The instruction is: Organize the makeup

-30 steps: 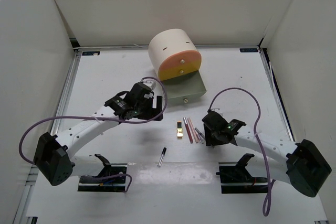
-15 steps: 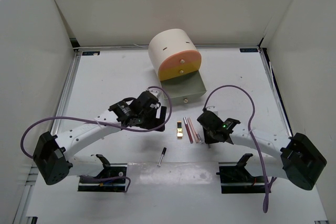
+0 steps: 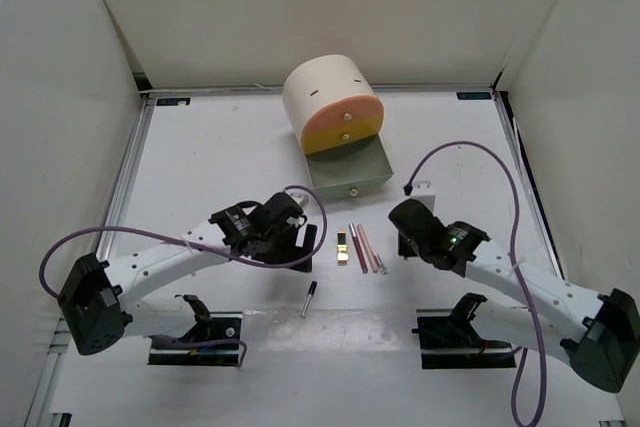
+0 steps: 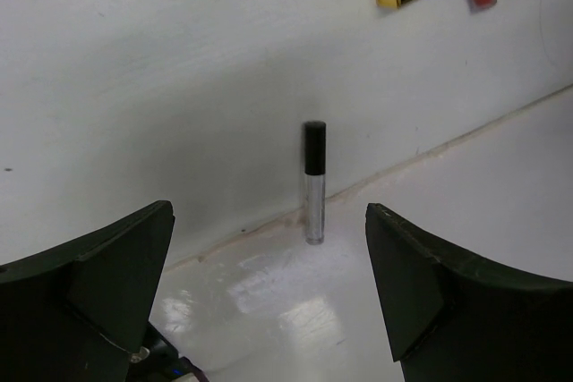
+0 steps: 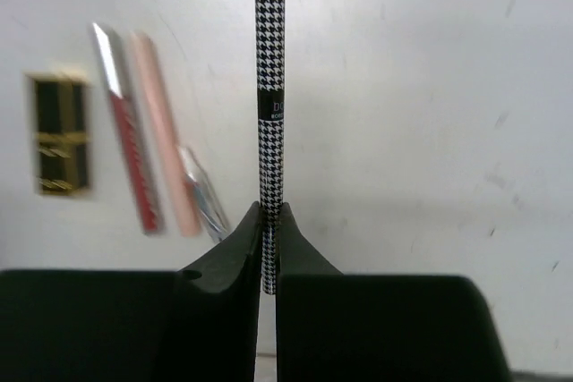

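The grey-green drawer stands open, so my right gripper will carry the houndstooth pencil outward and left in the top view and release it over the drawer's bottom.
My right gripper is shut on a thin black-and-white houndstooth pencil, held above the table just right of the row of makeup; in the top view this gripper covers the pencil. The row holds a gold-edged black compact, a red pencil, a pink pencil and a small clear piece. My left gripper is open and empty. A clear tube with a black cap lies ahead of its jaws, also in the top view.
The cream cylindrical box stands at the back centre, orange and yellow drawers shut, its grey-green drawer pulled open toward the row. Purple cables loop over both arms. White walls enclose the table.
My right gripper has risen and drawn back from the row with the houndstooth pencil in it. My left gripper has moved nearer and to the right, toward the clear tube.
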Motion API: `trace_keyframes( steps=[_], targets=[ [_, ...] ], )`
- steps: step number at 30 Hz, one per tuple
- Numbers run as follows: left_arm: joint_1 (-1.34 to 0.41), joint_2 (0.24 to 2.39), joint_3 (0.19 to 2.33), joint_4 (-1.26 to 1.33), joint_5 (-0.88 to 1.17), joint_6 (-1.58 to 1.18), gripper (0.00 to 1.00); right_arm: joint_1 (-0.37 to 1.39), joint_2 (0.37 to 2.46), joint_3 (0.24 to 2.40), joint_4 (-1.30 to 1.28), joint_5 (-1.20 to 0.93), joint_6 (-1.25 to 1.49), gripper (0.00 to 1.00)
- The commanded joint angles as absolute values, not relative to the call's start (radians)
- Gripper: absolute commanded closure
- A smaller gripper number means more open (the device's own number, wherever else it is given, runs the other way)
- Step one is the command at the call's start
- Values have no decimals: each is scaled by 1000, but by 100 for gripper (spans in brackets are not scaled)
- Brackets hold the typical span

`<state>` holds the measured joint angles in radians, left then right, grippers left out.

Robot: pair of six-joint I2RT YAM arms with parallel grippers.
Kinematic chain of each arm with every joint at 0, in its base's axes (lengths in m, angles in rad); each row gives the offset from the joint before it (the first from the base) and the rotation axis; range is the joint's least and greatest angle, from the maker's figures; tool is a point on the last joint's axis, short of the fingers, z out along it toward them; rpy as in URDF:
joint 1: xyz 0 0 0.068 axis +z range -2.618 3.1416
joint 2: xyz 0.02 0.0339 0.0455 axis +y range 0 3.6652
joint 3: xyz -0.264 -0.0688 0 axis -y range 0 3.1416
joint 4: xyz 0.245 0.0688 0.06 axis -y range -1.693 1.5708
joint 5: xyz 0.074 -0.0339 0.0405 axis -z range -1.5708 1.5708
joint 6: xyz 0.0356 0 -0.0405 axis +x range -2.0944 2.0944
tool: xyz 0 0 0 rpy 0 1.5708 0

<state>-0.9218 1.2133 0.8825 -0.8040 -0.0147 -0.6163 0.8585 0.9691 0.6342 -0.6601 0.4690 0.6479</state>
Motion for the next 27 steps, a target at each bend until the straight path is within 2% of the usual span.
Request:
trace_keyframes(
  steps=[1, 4, 8, 13, 17, 20, 22, 23, 24, 26, 27],
  targets=[
    [-960, 1178, 822, -737, 80, -663, 2, 859, 939, 768, -577, 626, 534, 100],
    [-1025, 1203, 789, -687, 114, -675, 2, 841, 1055, 836, -357, 638, 417, 100],
    [-1092, 1261, 824, -712, 9, -686, 2, 798, 1228, 949, -191, 669, 497, 100],
    [-1135, 1330, 847, -712, -55, -699, 6, 767, 1380, 1034, -56, 718, 649, 99],
    [-1144, 1350, 833, -700, -69, -719, 15, 743, 1453, 1043, -9, 748, 816, 96],
    [-1143, 1350, 810, -675, -66, -718, 26, 730, 1515, 1046, 48, 727, 865, 93],
    [-1144, 1356, 811, -675, -69, -712, 28, 730, 1537, 1064, 48, 730, 865, 88],
    [-1144, 1356, 810, -672, -75, -716, 33, 727, 1564, 1074, 32, 727, 871, 78],
    [-1146, 1368, 802, -669, -75, -715, 35, 732, 1571, 1092, 20, 721, 880, 72],
    [-1147, 1381, 799, -657, -68, -715, 40, 721, 1586, 1111, -36, 706, 890, 68],
    [-1153, 1387, 801, -657, -60, -715, 41, 721, 1583, 1112, -43, 687, 888, 62]
  ],
)
